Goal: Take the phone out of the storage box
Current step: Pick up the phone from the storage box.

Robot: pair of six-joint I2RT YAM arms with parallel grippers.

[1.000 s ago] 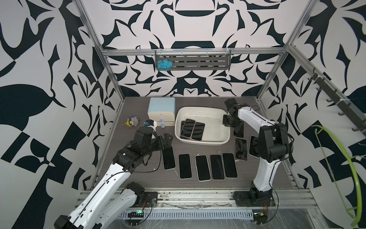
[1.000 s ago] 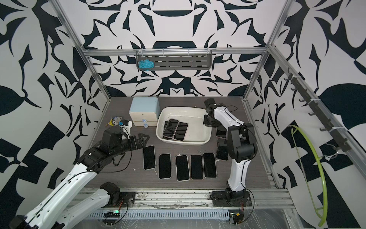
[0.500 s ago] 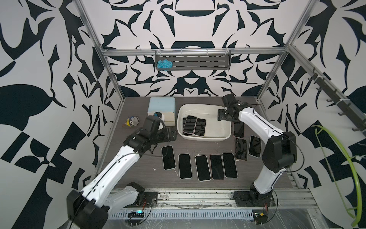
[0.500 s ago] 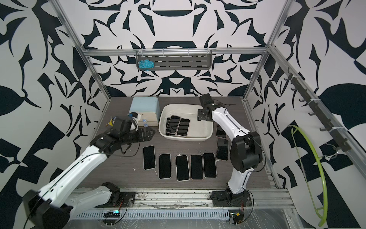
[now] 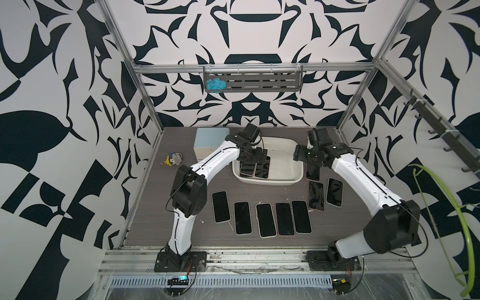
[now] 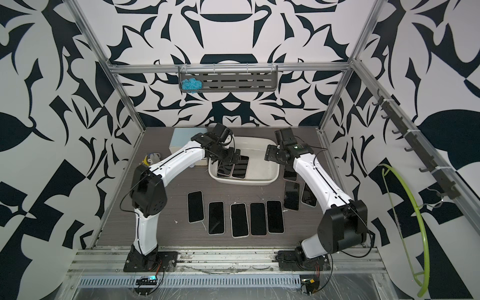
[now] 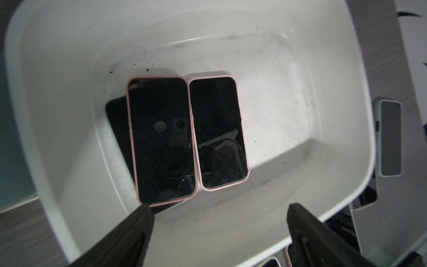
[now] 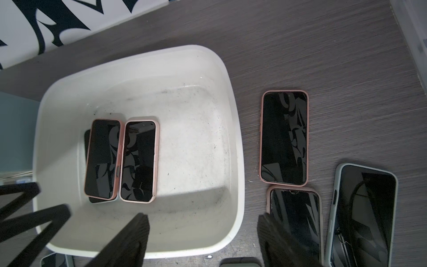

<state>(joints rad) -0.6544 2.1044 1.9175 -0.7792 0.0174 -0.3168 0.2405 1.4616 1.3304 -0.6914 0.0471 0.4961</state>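
Observation:
The left gripper lowers its open fingers astride the long sides of the salmon-cased phone next. Then it closes them, since that phone lies below, uncovered atop the dark phone.
The storage box (image 5: 285,179) (image 6: 259,179) is a cream-white tub at the back middle of the table. On its floor (image 7: 277,104) two pink-cased phones lie face up side by side (image 7: 161,141) (image 7: 219,131). A third dark phone (image 7: 116,124) pokes out from under one of them. They also show in the right wrist view (image 8: 101,159) (image 8: 139,161). My left gripper (image 5: 259,157) (image 7: 219,208) hangs open over the phones, holding nothing. My right gripper (image 5: 298,154) (image 8: 202,217) is open above the box's right rim (image 8: 238,185), empty.
A blue-topped drawer cube (image 5: 210,141) stands left of the box. Several phones lie in a row (image 5: 265,219) at the front. Three more (image 5: 315,194) lie right of the box, under my right arm. A small toy (image 5: 172,161) sits at the left edge.
My left arm swung from the front-left row of phones up and over the box. My right gripper opened and stayed near the box's right rim.

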